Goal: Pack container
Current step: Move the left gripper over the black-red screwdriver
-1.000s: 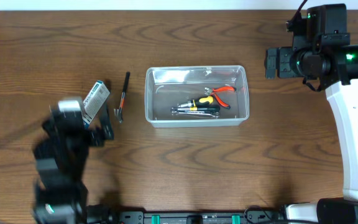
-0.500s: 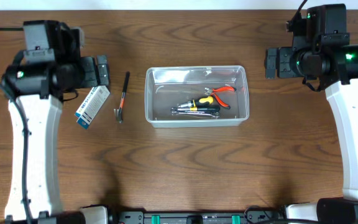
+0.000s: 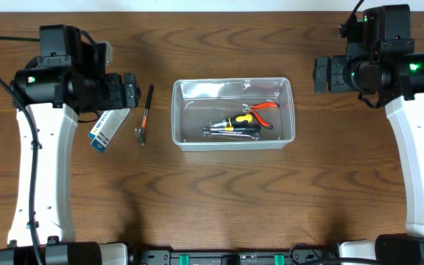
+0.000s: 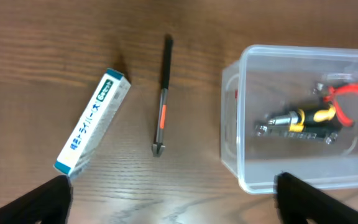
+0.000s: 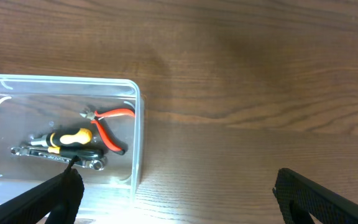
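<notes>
My left gripper lowers its open fingers onto the thin tool below next, onto its metal near end (image 3: 141,134) (image 4: 159,139) by the tool's orange part. Bare table leaves room there.
The clear plastic container (image 3: 197,92) sits at the table's middle, also in the left wrist view (image 4: 232,112) and right wrist view (image 5: 137,124). Inside lie red-handled pliers (image 3: 263,107), a yellow-and-black screwdriver (image 3: 235,121) and a metal wrench (image 3: 230,131). A thin black tool with an orange band (image 3: 146,114) and a white-and-blue box (image 3: 109,126) lie left of it on the table. My left gripper (image 3: 129,90) is open and empty, above the box and the thin tool. My right gripper (image 3: 321,75) is open and empty, right of the container.
The brown wooden table (image 3: 227,199) spreads around the container. The thin tool (image 4: 162,102) and the box (image 4: 92,121) lie apart from each other and from the container's left wall.
My left arm has swung up from the front left to above the box, then shifted right toward the thin tool. The right arm and the objects have not moved.
</notes>
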You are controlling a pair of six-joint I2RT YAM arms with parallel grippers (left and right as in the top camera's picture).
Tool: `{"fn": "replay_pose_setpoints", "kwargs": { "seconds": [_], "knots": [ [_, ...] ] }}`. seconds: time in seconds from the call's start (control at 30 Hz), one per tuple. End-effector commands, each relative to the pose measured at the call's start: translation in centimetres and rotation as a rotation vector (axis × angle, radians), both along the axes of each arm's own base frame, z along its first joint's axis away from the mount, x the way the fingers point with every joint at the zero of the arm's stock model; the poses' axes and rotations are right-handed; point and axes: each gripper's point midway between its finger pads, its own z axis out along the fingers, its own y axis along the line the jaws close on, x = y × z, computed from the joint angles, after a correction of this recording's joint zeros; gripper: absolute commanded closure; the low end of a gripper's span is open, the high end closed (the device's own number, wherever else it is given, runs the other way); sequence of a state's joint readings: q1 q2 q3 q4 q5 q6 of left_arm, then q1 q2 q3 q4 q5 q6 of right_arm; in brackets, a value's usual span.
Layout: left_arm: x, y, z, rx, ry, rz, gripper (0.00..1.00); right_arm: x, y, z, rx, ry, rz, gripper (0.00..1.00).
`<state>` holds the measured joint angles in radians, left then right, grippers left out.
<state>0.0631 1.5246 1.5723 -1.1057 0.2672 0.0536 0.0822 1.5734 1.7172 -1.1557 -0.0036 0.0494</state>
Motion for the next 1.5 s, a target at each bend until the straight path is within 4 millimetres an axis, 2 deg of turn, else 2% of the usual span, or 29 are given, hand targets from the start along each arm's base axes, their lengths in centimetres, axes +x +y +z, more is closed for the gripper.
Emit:
{"fn": "replay_pose_setpoints", "kwargs": {
  "seconds": [0.0,0.13,0.37,0.57,0.97,1.23,1.47],
  "knots": [
    [-0.1,-1.0,-2.3,0.011,0.063,-0.1,0.15,0.1,-0.2,-0.1,0.007,0.003,-0.016,0.01],
    [0.4,-1.3,-4.6,0.024,0.128,-0.123,0.22,0.1,-0.1,-0.1,0.007,0.003,-0.015,0.01],
    [0.8,-1.3,-9.0,0.016,0.263,-0.135,0.3,0.1,-0.2,-0.1,0.007,0.003,-0.016,0.01],
    [0.5,-1.1,-11.4,0.027,0.332,-0.158,0.33,0.1,-0.2,-0.1,0.007,0.003,-0.016,0.01],
    [-0.9,-0.5,-14.4,0.07,0.387,-0.194,0.36,0.1,-0.2,-0.1,0.007,0.003,-0.016,0.01],
    [-1.8,-0.5,-17.2,0.068,0.402,-0.194,0.36,0.1,-0.1,-0.1,0.007,0.003,-0.014,0.01],
    [-1.8,-0.5,-18.3,0.07,0.39,-0.193,0.36,0.1,-0.1,-0.1,0.007,0.003,-0.014,0.01]
  ]
}}
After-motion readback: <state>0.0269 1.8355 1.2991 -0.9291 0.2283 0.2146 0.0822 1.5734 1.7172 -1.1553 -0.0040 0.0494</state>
